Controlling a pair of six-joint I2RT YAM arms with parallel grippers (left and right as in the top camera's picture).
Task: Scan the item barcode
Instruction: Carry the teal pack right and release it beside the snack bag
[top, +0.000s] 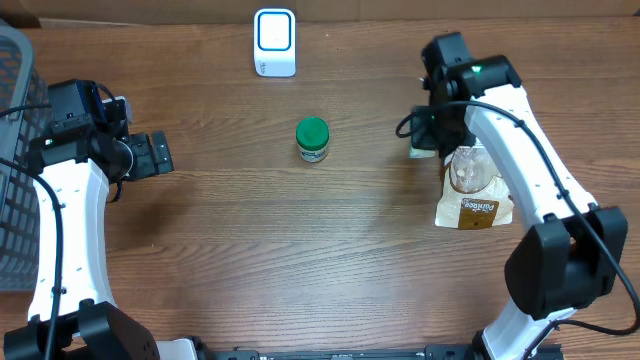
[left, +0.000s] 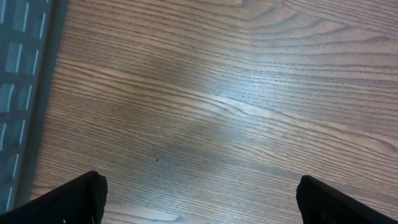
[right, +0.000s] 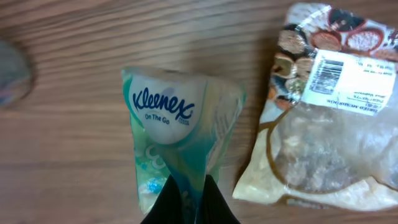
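Note:
My right gripper should move back and down next to release the tissue pack, because the bare wood beside the snack bag is behind and below the gripper.
A teal-and-white Kleenex tissue pack (right: 168, 112) is pinched at its lower end by my right gripper (right: 189, 183), which is shut on it just above the wood; no barcode shows on its upper face. From overhead this pack (top: 419, 151) is mostly hidden under the right gripper (top: 428, 135). The white barcode scanner (top: 274, 42) stands at the back centre of the table. My left gripper (top: 160, 155) hovers at the left with its jaws wide apart. In the left wrist view the left gripper (left: 199, 185) has only bare wood between its fingers.
A snack bag (right: 329, 118) with a printed barcode label (right: 326, 71) lies right beside the tissue pack; overhead it is the bag (top: 472, 190) under the right arm. A green-lidded jar (top: 313, 140) stands mid-table. A dark mesh basket (top: 15, 150) lines the left edge.

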